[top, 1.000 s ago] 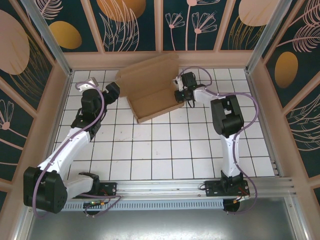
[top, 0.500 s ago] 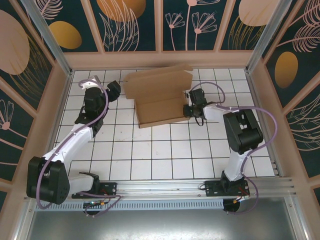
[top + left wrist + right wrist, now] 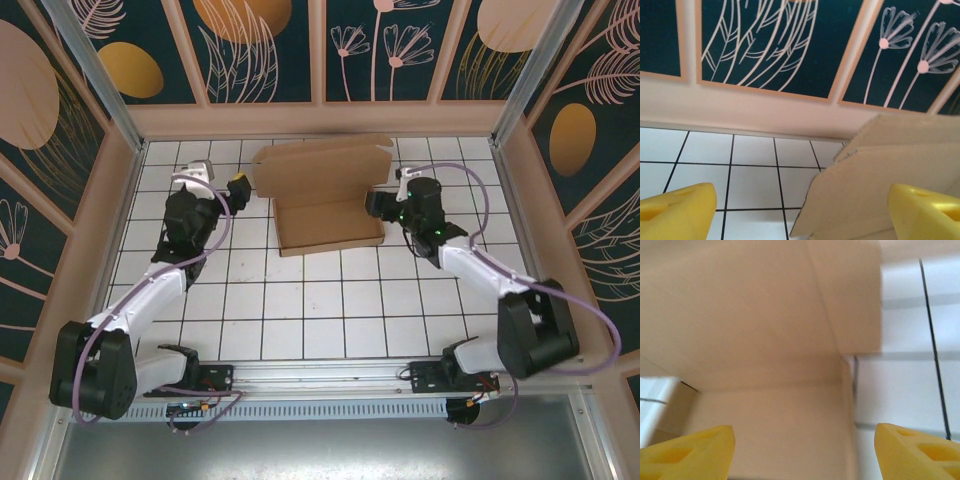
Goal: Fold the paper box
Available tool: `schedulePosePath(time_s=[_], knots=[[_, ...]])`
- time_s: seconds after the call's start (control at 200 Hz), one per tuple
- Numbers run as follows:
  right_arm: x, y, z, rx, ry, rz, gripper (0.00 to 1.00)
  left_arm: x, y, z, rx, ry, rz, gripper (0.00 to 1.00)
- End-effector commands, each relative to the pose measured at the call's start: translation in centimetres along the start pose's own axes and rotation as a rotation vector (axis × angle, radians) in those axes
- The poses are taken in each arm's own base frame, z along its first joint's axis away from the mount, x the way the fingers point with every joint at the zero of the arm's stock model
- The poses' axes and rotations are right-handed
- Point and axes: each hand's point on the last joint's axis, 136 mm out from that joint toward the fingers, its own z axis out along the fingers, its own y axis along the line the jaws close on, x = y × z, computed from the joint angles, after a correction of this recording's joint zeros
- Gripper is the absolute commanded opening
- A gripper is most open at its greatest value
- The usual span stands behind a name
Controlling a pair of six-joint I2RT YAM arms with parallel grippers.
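Observation:
I should turn my left gripper toward the box (image 3: 325, 195) next. Then I should bring its fingers around the upright end edge of the wide flap, just beside the gripper.
The paper box (image 3: 325, 195), plain brown cardboard, lies at the back middle of the tiled floor. Its wide flap stands up along the far side over a shallow tray. My left gripper (image 3: 240, 188) is just left of the box and open. In the left wrist view the box's left corner (image 3: 875, 180) reaches in from the right between the yellow fingertips (image 3: 675, 212), and my left gripper (image 3: 800, 215) holds nothing. My right gripper (image 3: 373, 203) hovers at the box's right end, open. In the right wrist view my right gripper (image 3: 802, 455) looks down on the tray's inner corner (image 3: 840, 370).
The white tiled floor (image 3: 320, 300) is fenced by a low beige wall (image 3: 320, 120) with dark flower panels behind. The box sits about two tiles from that back wall. Both arm bases stand on the rail (image 3: 330, 378) at the near edge.
My right gripper has let go of the box's right end, opened, and drawn back to the right. The box has turned square to the back wall. My left gripper has shifted slightly toward it.

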Motion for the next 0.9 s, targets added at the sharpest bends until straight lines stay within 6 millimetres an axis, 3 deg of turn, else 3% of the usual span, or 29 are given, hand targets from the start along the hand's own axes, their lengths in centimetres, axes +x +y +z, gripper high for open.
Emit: schedulePosePath(time_s=[0.0,0.11,0.205,0.29,0.405,0.585,0.896], knots=[[-4.7,3.5,-2.6,-0.159,-0.237,-0.146,0.73,-0.6,-0.9,-1.7,0.065,-0.095,0.118,0.87],[-6.6,5.7,-4.9,-0.258,-0.374,-0.255,0.7,1.2,-0.8,-1.6,0.091,-0.063,0.211,0.86],[-6.6,6.6,-4.7,-0.283,-0.391,-0.435,0.75,2.3,-0.7,-0.8,0.12,-0.034,0.221,0.85],[-7.7,5.0,-4.0,-0.218,-0.424,-0.477,0.76,2.8,-1.0,0.7,0.163,-0.003,0.228,0.84],[-9.0,1.3,-1.8,-0.167,-0.393,-0.465,0.75,3.1,-1.2,2.8,0.212,0.016,0.221,0.83],[-8.6,-2.7,1.5,-0.199,-0.367,-0.54,0.74,3.7,0.3,5.3,0.228,0.022,0.22,0.82],[-6.1,-5.3,6.7,-0.386,-0.311,-0.631,0.74,6.0,-0.6,8.3,0.36,0.081,0.313,0.8]])
